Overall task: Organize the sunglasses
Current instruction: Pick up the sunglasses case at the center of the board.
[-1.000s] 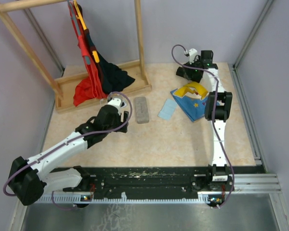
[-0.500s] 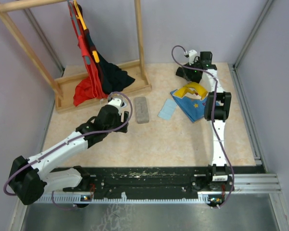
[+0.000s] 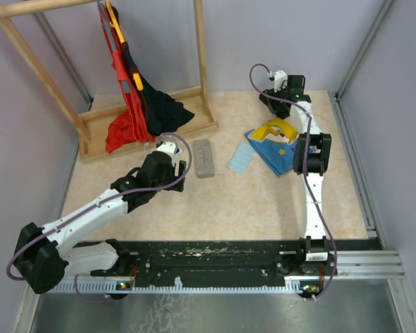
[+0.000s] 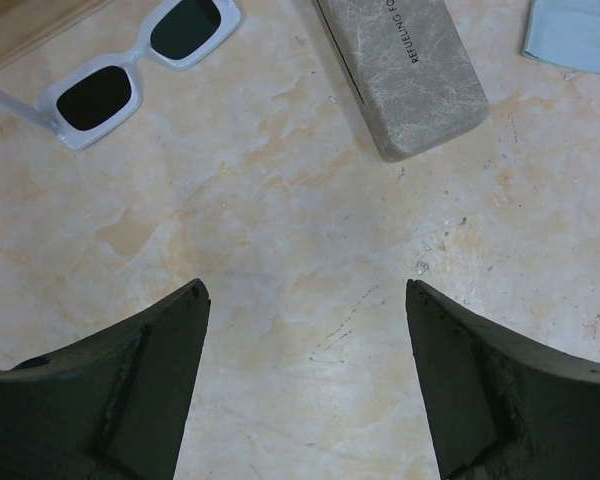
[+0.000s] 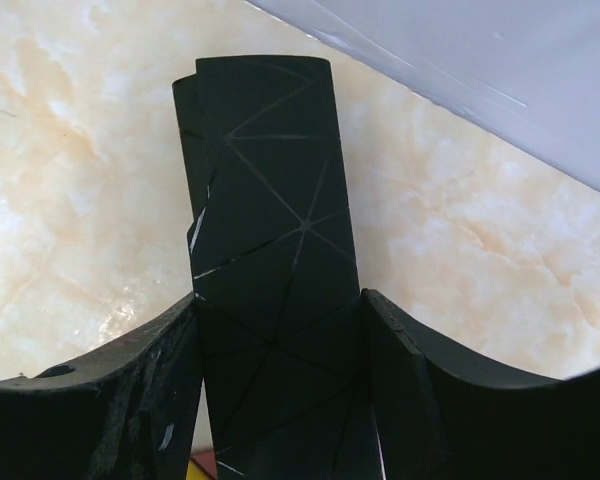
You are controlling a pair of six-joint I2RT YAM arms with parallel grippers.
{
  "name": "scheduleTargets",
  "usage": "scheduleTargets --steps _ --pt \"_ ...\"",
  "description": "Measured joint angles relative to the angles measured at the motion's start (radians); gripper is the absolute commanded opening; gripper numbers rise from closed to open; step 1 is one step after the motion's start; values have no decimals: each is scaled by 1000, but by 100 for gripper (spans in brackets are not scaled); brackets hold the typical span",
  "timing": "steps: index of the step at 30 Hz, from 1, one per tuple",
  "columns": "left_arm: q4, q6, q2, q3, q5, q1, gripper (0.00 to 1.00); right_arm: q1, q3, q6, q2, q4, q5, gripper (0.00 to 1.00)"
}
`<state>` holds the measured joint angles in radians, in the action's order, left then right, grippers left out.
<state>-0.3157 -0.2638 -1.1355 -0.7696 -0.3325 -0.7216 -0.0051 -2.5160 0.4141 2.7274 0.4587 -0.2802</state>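
Note:
My right gripper moves back past the light-blue cloth next and releases the black case (image 5: 270,200), as bare floor lies back and to its left in the top view.
The white-framed sunglasses (image 4: 135,62) with dark lenses lie on the marble-patterned floor beside the wooden rack base, faintly visible in the top view (image 3: 150,144). My left gripper (image 4: 303,290) hovers open over bare floor, short of the sunglasses and of the grey case (image 4: 405,70), with nothing between its fingers. In the top view the left gripper (image 3: 173,165) sits in front of the sunglasses, left of the grey case's front end (image 3: 204,158). At the back right, my right gripper (image 5: 280,298) is shut on a black case (image 5: 270,200) with a thin line pattern, one finger pressed on each long side; the top view shows this gripper (image 3: 276,104) near the back wall.
A light-blue cloth (image 3: 240,158) lies right of the grey case, its corner in the left wrist view (image 4: 577,30). A blue and yellow fabric (image 3: 277,142) lies under the right arm. A wooden rack (image 3: 152,128) with red and dark garments stands at the back left. Walls enclose the floor.
The right gripper's fingers have closed onto the black case, and that wrist has shifted slightly. The left arm has stayed where it was, still open.

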Motion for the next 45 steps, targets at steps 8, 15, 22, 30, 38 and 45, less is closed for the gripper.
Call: scheduleTargets --steps 8,15,22,30,38,45 --pt "0 0 -7 0 -2 4 85 0 108 -71 -30 -153 80 41" --pt "-1 0 -7 0 -8 5 85 -2 332 -137 -136 -319 164 38" --pt "-1 0 -7 0 -12 5 85 -4 369 -170 -170 -327 265 37" --pt "-2 0 25 0 -14 6 85 -5 472 -219 -309 -364 328 34" --pt "-8 -5 65 0 -13 7 86 21 716 -329 -608 -373 383 31" --pt "-31 -37 150 -2 -5 11 87 215 1130 -426 -985 -369 459 30"
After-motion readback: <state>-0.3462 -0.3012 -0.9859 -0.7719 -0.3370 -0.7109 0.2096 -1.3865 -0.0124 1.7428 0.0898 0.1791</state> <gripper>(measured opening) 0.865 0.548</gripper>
